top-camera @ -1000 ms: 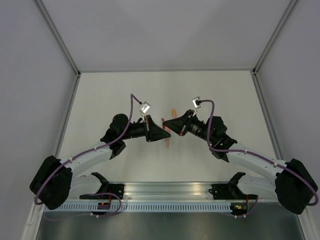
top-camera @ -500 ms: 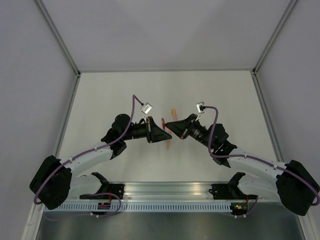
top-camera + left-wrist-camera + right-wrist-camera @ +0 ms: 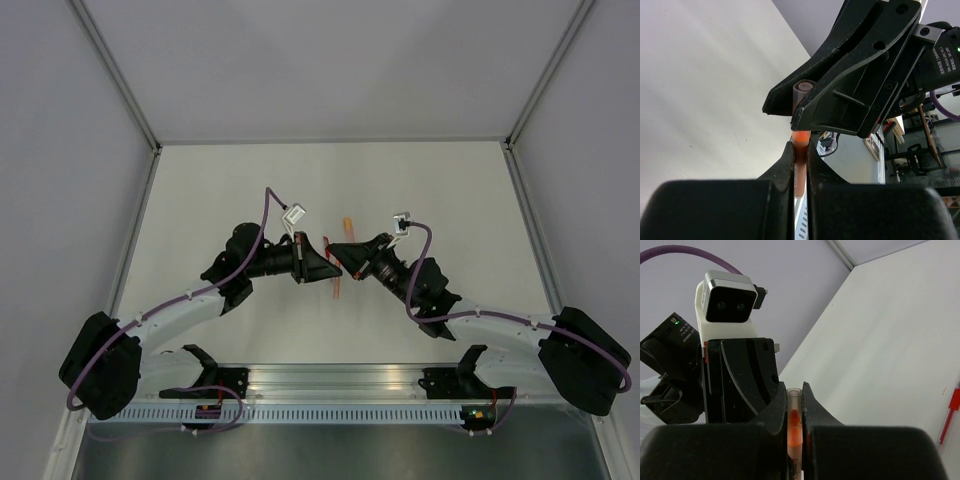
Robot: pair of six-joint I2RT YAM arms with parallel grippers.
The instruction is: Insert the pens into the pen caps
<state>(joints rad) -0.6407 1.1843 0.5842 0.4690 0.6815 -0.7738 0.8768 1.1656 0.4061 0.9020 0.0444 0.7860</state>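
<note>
My right gripper turns fingers-down next and lowers onto the bare tabletop [image 3: 347, 281] beside the red pen, since the orange tip already shows inside the cap.
In the top view my left gripper [image 3: 334, 269] and right gripper [image 3: 334, 248] meet tip to tip above the table's middle. Seen from the left wrist, the left gripper [image 3: 800, 146] is shut on the pale orange pen [image 3: 800, 170]. Its bright tip runs up under the right gripper's fingers [image 3: 850, 100]. From the right wrist, the right gripper [image 3: 794, 389] is shut on the orange pen cap [image 3: 794, 426], a pale tube glowing orange inside. How far the pen sits in the cap is hidden. The red pen [image 3: 950, 411] lies on the table.
A small orange piece [image 3: 347, 224] lies on the white table [image 3: 450, 190] just beyond the grippers, and a red piece [image 3: 326, 243] shows beside the left gripper's fingers. Grey walls close in the table on three sides. The metal rail [image 3: 340, 385] with the arm bases runs along the near edge.
The right wrist has dropped slightly toward the near edge and turned, keeping its tips against the left gripper. The left arm has barely moved. Both grippers stay shut.
</note>
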